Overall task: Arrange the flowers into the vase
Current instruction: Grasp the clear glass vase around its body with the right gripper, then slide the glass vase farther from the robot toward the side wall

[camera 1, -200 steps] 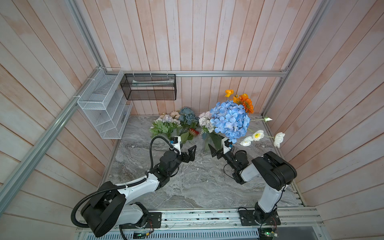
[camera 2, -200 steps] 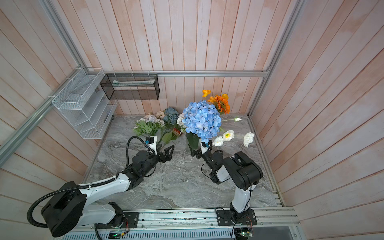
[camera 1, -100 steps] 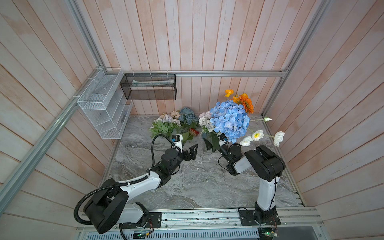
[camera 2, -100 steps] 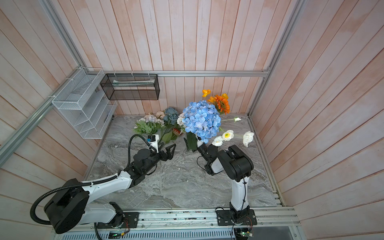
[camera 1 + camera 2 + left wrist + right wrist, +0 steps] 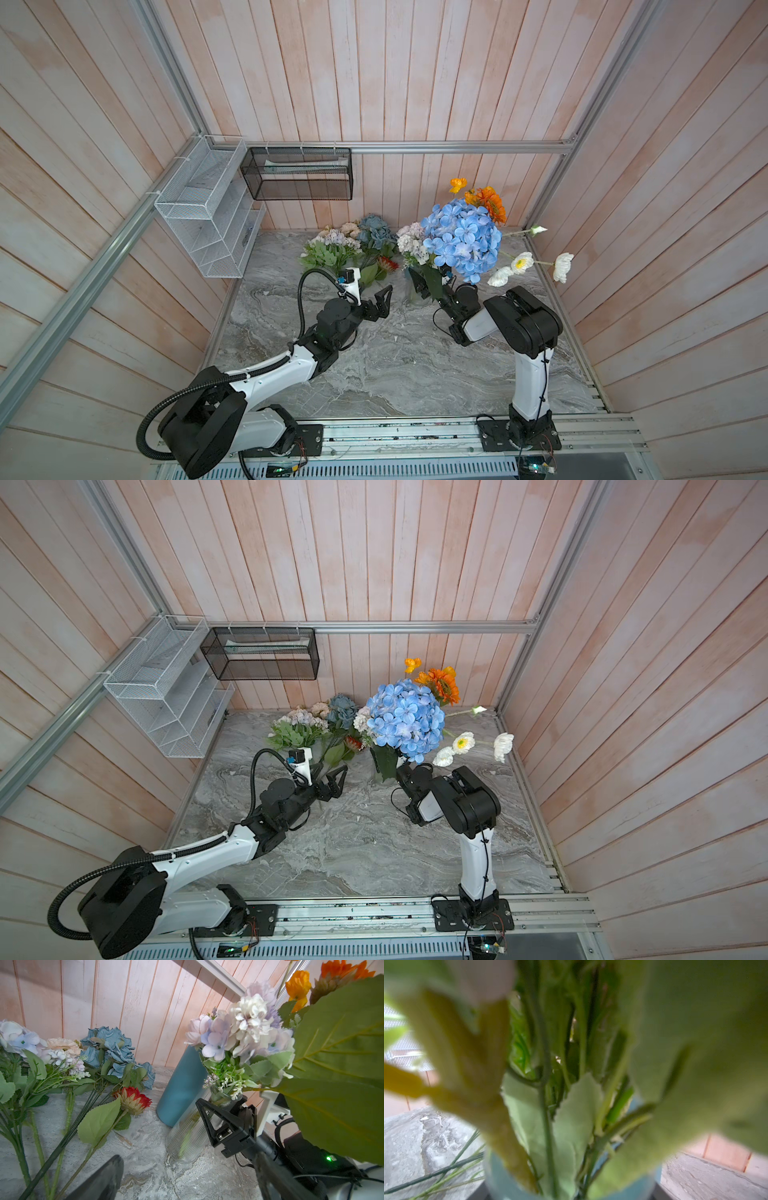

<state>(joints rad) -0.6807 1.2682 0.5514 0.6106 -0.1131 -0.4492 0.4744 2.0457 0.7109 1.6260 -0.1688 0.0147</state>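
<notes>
The glass vase's bouquet covers the blue vase. My right gripper should next move away from the blue vase (image 5: 182, 1088) and let go of the glass vase on the marble nearer the side.
A clear ribbed glass vase (image 5: 187, 1138) (image 5: 410, 297) stands beside a taller blue vase (image 5: 182, 1088). A bright blue hydrangea (image 5: 461, 239), orange blooms (image 5: 488, 203), white flowers (image 5: 521, 262) and a lilac bunch (image 5: 239, 1030) rise above them. My right gripper (image 5: 430, 279) (image 5: 392, 763) has its jaws either side of the glass vase near its rim. In the right wrist view, stems and leaves fill the vase mouth (image 5: 500, 1184), and contact does not show. Loose flowers, including dusty blue roses (image 5: 112, 1047) and a red bloom (image 5: 135, 1099), lie on the marble. My left gripper (image 5: 380, 301) (image 5: 187, 1180) hovers open and empty beside their stems.
A white wire rack (image 5: 208, 216) hangs on the left wall and a black mesh basket (image 5: 299, 174) on the back wall. Wooden walls and aluminium rails close in the marble table (image 5: 395, 365). The loose flower stems (image 5: 68, 1130) spread over the table's back left.
My right gripper has pushed forward under the hydrangea to the glass vase, and its jaws have narrowed. The left gripper has risen a little, still open.
</notes>
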